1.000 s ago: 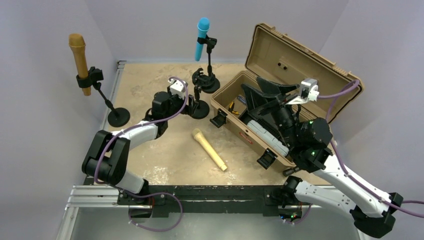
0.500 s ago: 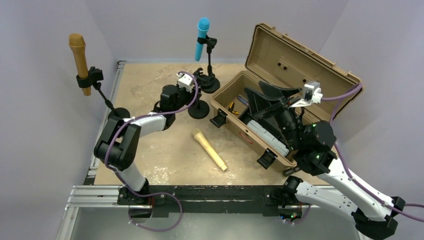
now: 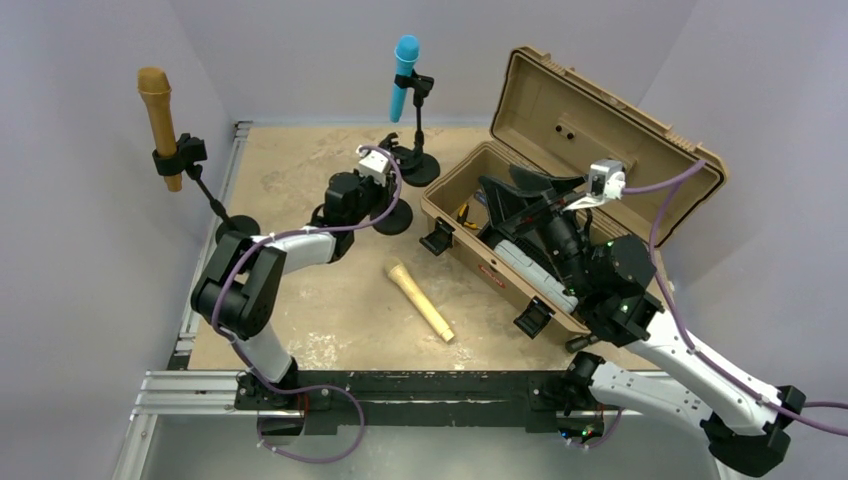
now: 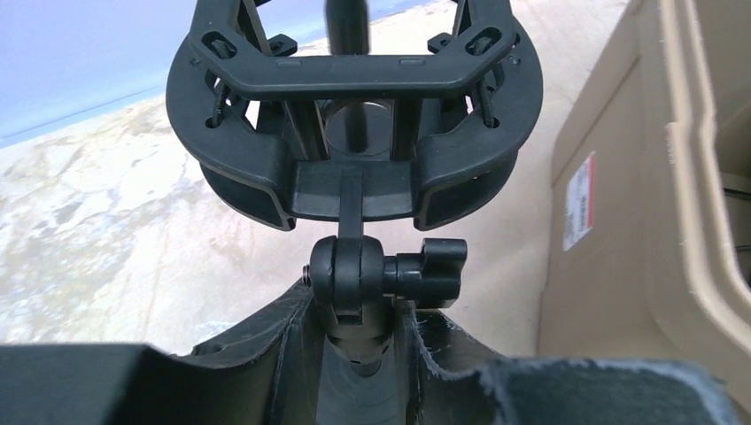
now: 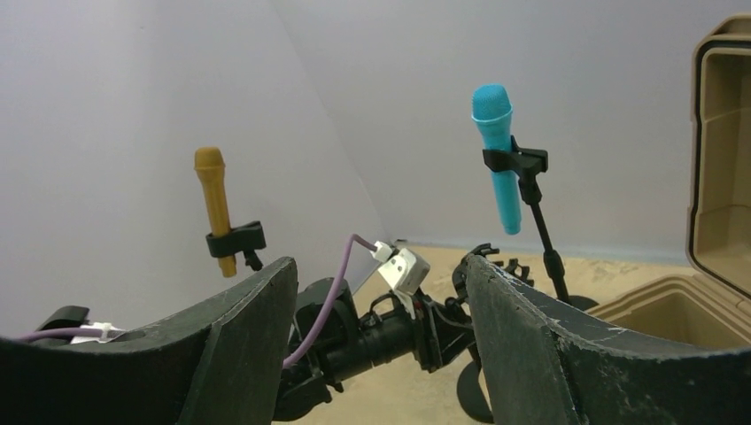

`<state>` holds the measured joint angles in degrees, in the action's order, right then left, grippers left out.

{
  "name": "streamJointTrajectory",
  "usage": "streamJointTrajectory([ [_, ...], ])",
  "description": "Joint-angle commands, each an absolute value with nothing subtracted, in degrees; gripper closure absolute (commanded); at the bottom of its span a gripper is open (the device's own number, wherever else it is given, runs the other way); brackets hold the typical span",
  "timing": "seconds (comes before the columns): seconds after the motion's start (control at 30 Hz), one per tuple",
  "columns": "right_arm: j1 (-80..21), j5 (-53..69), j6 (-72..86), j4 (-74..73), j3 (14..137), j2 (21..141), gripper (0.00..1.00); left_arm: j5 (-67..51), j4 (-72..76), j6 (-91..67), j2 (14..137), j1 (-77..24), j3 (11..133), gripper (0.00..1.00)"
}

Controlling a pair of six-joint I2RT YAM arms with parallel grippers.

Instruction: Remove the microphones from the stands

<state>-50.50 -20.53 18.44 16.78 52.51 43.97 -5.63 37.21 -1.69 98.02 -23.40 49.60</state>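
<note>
The middle stand is close to the case, so my left gripper will next move it outward and to the left in the top view, onto empty table.
A cream microphone lies loose on the sandy table. A blue microphone is clipped upright in the rear stand. An orange-brown microphone is clipped in the left stand. My left gripper is shut on the neck of the middle stand, just under its swivel knob and its empty clip. My right gripper hangs open over the case, holding nothing.
An open tan case with its lid up fills the right side and has dark gear inside. Grey walls close in the back and both sides. The left arm lies between the left and middle stands.
My left gripper slid forward onto the middle stand and closed on its neck. The right wrist swung slightly; its jaws stayed open.
</note>
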Motion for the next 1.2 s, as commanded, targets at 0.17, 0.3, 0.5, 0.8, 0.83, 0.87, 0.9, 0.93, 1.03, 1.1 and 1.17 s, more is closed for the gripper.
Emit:
streamJointTrajectory([
  [0.17,-50.47,-21.48,18.77,18.71,51.57,45.87,0.31,7.94,41.87,1.34,96.77,-20.22,50.28,0.97],
  [0.3,-50.45,-21.89,19.04,17.78,51.96,46.39,0.31,9.96,35.78,-5.18,98.20,-15.99,56.02,0.97],
  [0.5,-50.47,-21.91,19.83,17.22,51.81,46.35,0.31,10.31,33.23,-8.34,104.14,-11.87,64.72,0.96],
  [0.8,-50.45,-22.23,21.71,16.38,52.66,47.93,0.31,14.49,31.06,-4.23,111.01,-10.94,74.42,0.79],
  [0.83,-50.45,-22.18,21.65,16.68,52.71,48.55,0.31,15.14,31.18,-4.67,110.87,-10.90,74.11,0.72],
  [0.87,-50.45,-22.19,21.56,16.89,52.92,49.44,0.31,15.42,31.35,-5.02,110.57,-10.86,73.50,0.66],
  [0.9,-50.45,-22.20,21.49,17.03,53.30,50.54,0.31,15.53,31.45,-5.34,110.18,-10.82,72.84,0.57],
  [0.93,-50.45,-22.29,21.50,17.05,53.82,51.67,0.31,15.70,31.35,-5.73,109.55,-10.81,72.25,0.50],
  [1.03,-50.45,-23.07,21.25,17.32,55.44,54.92,0.31,15.27,29.27,-9.05,106.99,-10.81,70.65,0.32],
  [1.1,-50.45,-22.99,20.38,18.26,56.42,56.73,0.31,13.82,26.42,-12.35,104.80,-10.81,69.99,0.26],
  [1.17,-50.45,-23.07,19.65,19.22,58.02,58.68,0.31,13.03,22.03,-16.81,102.20,-10.88,69.68,0.20],
])
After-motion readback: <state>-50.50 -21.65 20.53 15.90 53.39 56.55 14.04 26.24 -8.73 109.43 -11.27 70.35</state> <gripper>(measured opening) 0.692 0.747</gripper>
